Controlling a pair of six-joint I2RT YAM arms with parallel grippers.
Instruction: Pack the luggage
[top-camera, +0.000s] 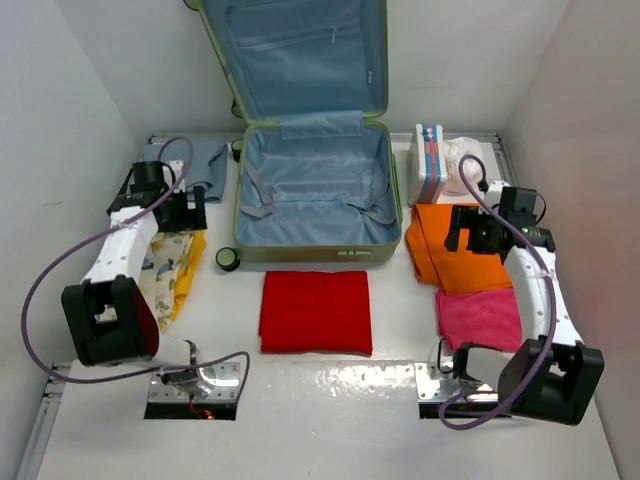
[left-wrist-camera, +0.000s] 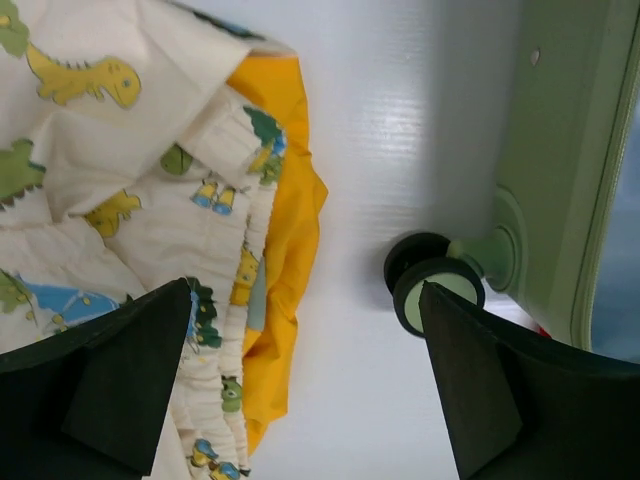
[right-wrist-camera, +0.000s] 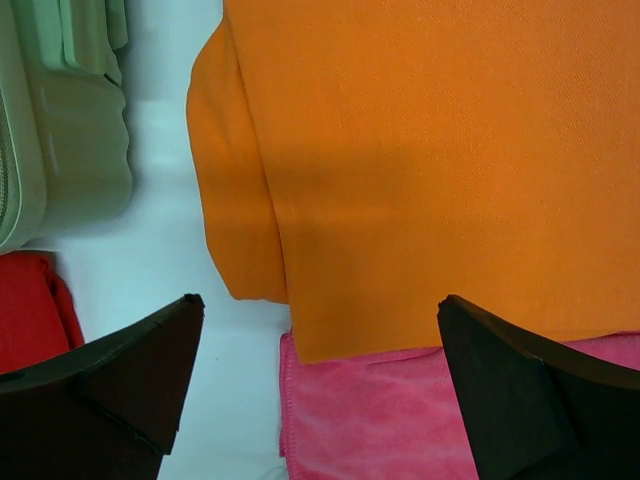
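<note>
The left gripper's open fingers are hovering short of the grey-blue cloth's near edge (top-camera: 213, 192), so the left gripper will next move outward off the dinosaur-print cloth, go down and close on the grey-blue cloth's right side, next to the suitcase.
The light-green luggage (top-camera: 315, 242) lies open at the back middle of the table, its pale blue lining showing and its lid leaning on the wall. Nothing lies in its base. My left gripper (top-camera: 186, 212) is open and empty, hovering over the edge of a dinosaur-print cloth (left-wrist-camera: 120, 150) on a yellow cloth (left-wrist-camera: 290, 230), left of the luggage's black wheel (left-wrist-camera: 437, 288). My right gripper (top-camera: 466, 230) is open and empty above a folded orange cloth (right-wrist-camera: 430, 150) that overlaps a pink towel (right-wrist-camera: 400, 420), right of the luggage corner (right-wrist-camera: 70, 150).
A folded red cloth (top-camera: 315, 312) lies in front of the luggage. A grey-blue cloth (top-camera: 208, 160) lies at the back left. A white box with a striped band (top-camera: 428, 160) and a pale bundle (top-camera: 462, 172) stand at the back right. White walls close in both sides.
</note>
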